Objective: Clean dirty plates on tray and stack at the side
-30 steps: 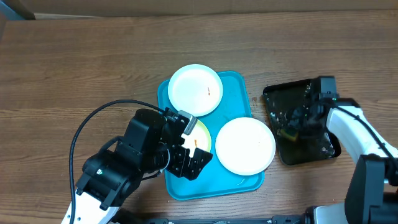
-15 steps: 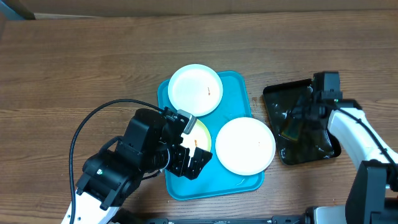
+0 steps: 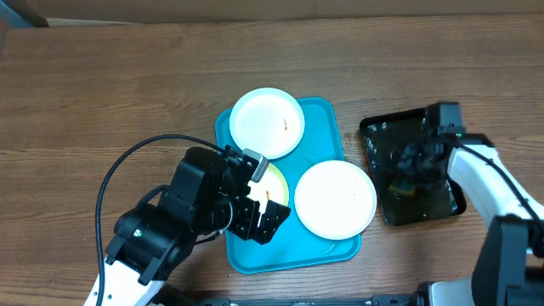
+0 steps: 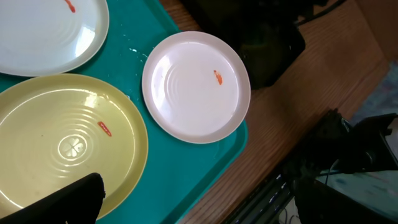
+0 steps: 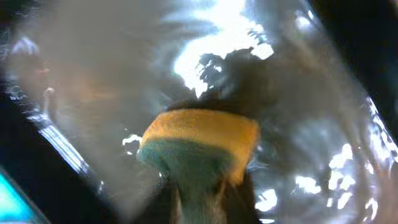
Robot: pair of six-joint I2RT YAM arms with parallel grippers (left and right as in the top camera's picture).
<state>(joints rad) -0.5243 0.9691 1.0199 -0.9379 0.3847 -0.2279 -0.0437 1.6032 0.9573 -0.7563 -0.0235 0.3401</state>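
Note:
My left gripper moves down and across next, rightward in the overhead view, to the near white plate's rim [image 3: 298,185] [image 4: 145,92] by the yellow-green one, since this plate is still specked.
The turquoise tray [image 3: 327,119] holds three plates. A white plate [image 3: 267,122] with an orange speck lies at its far end, also in the left wrist view [image 4: 43,31]. A second white plate [image 3: 335,199] lies at the near right [image 4: 196,87]. The yellow-green plate [image 3: 274,183] lies at the near left, with orange specks [image 4: 62,137]. My left gripper [image 3: 259,219] is open over its near rim; two black fingers [image 4: 68,199] show. My right gripper [image 3: 412,166] is shut on a yellow and green sponge [image 5: 199,146] in the black tray [image 3: 374,127].
The black tray [image 5: 298,74] is glossy and wet and stands right of the turquoise tray. The left arm's black cable [image 3: 127,166] loops over the wooden table [image 3: 110,76]. The table's near edge runs close under the turquoise tray [image 4: 280,155].
My right gripper has shifted the sponge back and forth inside the black tray. The left arm and the plates have not moved.

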